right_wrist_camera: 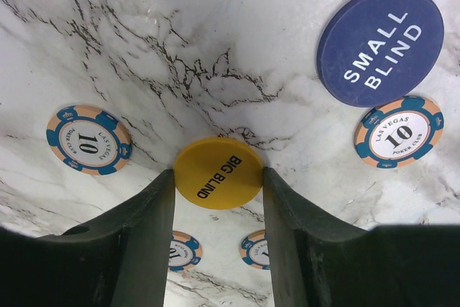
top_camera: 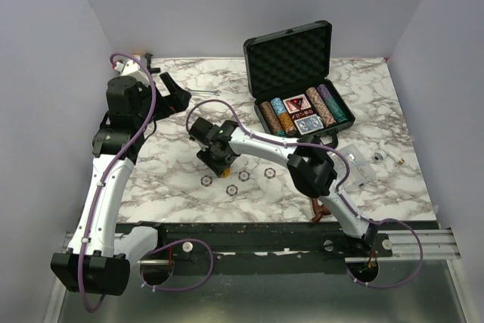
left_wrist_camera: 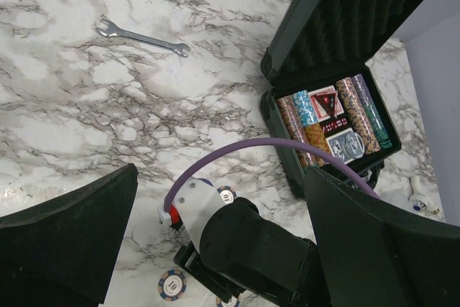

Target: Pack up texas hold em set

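The disc goes up with my right gripper, outward and to the right in the top view, next, then down onto the nearer card deck (top_camera: 305, 123), since the case (top_camera: 291, 58) stands open.
The black case (top_camera: 291, 58) stands open at the back right, its lower half (left_wrist_camera: 287, 145) holding rows of striped chips (left_wrist_camera: 310, 116) and two card decks (left_wrist_camera: 327, 102). My right gripper (right_wrist_camera: 219, 177) points down at the table's middle, its fingers pressed against both edges of a yellow BIG BLIND disc (right_wrist_camera: 219, 172). A blue SMALL BLIND disc (right_wrist_camera: 380, 46) and loose blue-and-orange chips (right_wrist_camera: 89, 139) lie around it. Raised at the back left, my left gripper (top_camera: 175, 96) stands wide open and holds nothing, looking down on the right arm's wrist (left_wrist_camera: 259, 249).
A silver wrench (left_wrist_camera: 144, 37) lies at the back, left of the case. A clear plastic box (top_camera: 359, 164) and small metal parts (top_camera: 397, 160) sit at the right. A brown pipe fitting (top_camera: 318, 209) lies by the near edge under the right arm.
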